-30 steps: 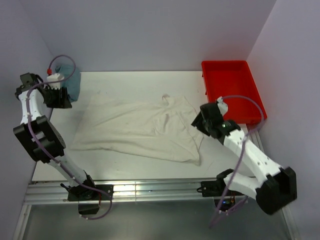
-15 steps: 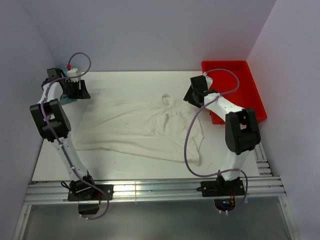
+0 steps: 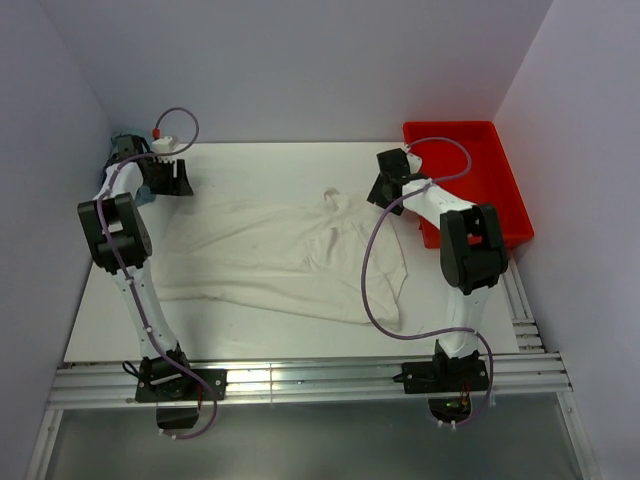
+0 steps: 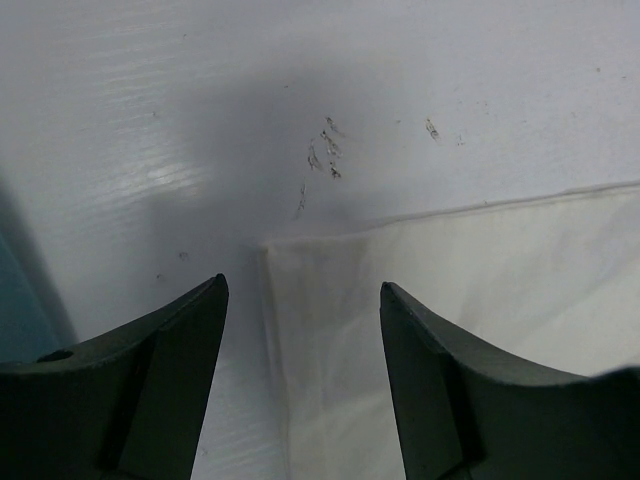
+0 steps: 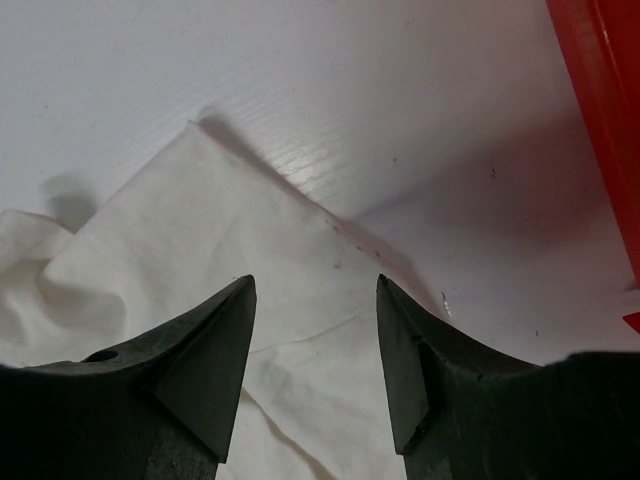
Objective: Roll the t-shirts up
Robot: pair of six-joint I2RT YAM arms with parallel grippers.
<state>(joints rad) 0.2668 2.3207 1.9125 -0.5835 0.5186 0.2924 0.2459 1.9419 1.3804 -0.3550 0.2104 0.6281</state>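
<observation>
I will lower my right gripper and shift it a little toward the red bin, onto the fold [image 5: 334, 268] at the t-shirt's edge facing the bin. It is already nearly under my open fingers.
One cream-white t-shirt [image 3: 280, 255] lies spread and wrinkled on the white table [image 3: 260, 165]. My left gripper [image 3: 178, 180] is open and hovers over its back left corner. In the left wrist view that corner of the t-shirt [image 4: 450, 290] lies between and just ahead of the left gripper [image 4: 303, 290], with nothing held. My right gripper [image 3: 385, 190] is open over the back right corner. In the right wrist view the t-shirt [image 5: 200, 220] spreads under the right gripper [image 5: 315, 285], whose dark fingers [image 5: 200, 360] straddle the cloth without holding it.
A red bin [image 3: 465, 180] stands at the back right, and its wall [image 5: 600, 100] is close to the right gripper. A teal object [image 3: 135, 172] sits in the back left corner behind the left arm. Walls close off the table's back and sides.
Both arms reached to the back of the table. The left gripper moved right to the shirt's back left corner and opened a little. The right gripper swung from the front right to the back right corner.
</observation>
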